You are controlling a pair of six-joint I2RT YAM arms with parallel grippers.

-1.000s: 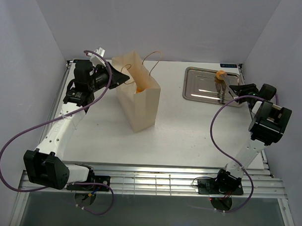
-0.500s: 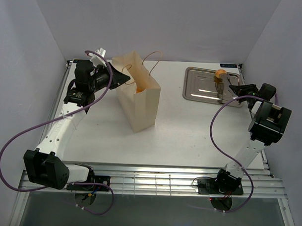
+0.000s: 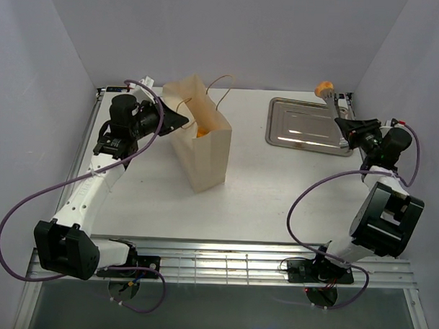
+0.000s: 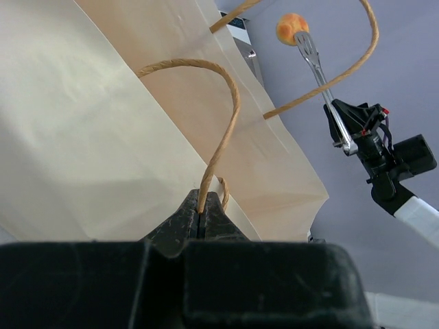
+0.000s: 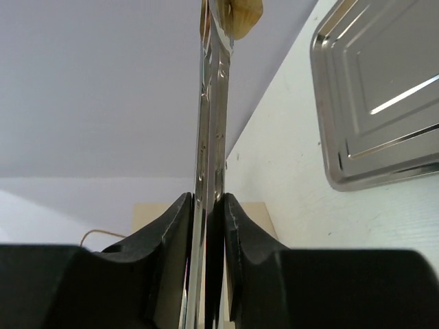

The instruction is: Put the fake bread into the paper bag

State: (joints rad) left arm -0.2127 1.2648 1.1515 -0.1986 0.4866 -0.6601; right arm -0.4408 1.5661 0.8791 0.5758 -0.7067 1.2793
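Observation:
My right gripper should swing toward the paper bag next, bring the bun over the paper bag's opening (image 3: pixel 200 117) and let the tongs spread to drop the bun, because the bun (image 3: pixel 323 88) is still hanging outside.
The paper bag (image 3: pixel 200 146) stands open at the back left. My left gripper (image 3: pixel 182 116) is shut on its brown cord handle (image 4: pixel 223 130) at the bag's rim, and the left wrist view shows the jaws (image 4: pixel 202 214) pinching the cord. Orange fake bread (image 3: pixel 200 132) shows inside the bag. My right gripper (image 3: pixel 345 128) is shut on the metal tongs (image 3: pixel 334 114). The tongs hold the small round bun (image 3: pixel 323 88) raised above the far edge of the steel tray (image 3: pixel 293 132). In the right wrist view the tongs (image 5: pixel 211 103) run up from my jaws (image 5: pixel 206 205) to the bun (image 5: pixel 243 17).
The tray (image 5: pixel 384 103) shows nothing on it. Grey walls close in the table on the left, back and right. Purple cables loop beside both arms. The right arm (image 4: pixel 387 154) shows past the bag in the left wrist view.
My right gripper has swung and lifted the tongs, carrying the bun from just over the tray up toward the back edge. The left gripper keeps its hold on the bag handle.

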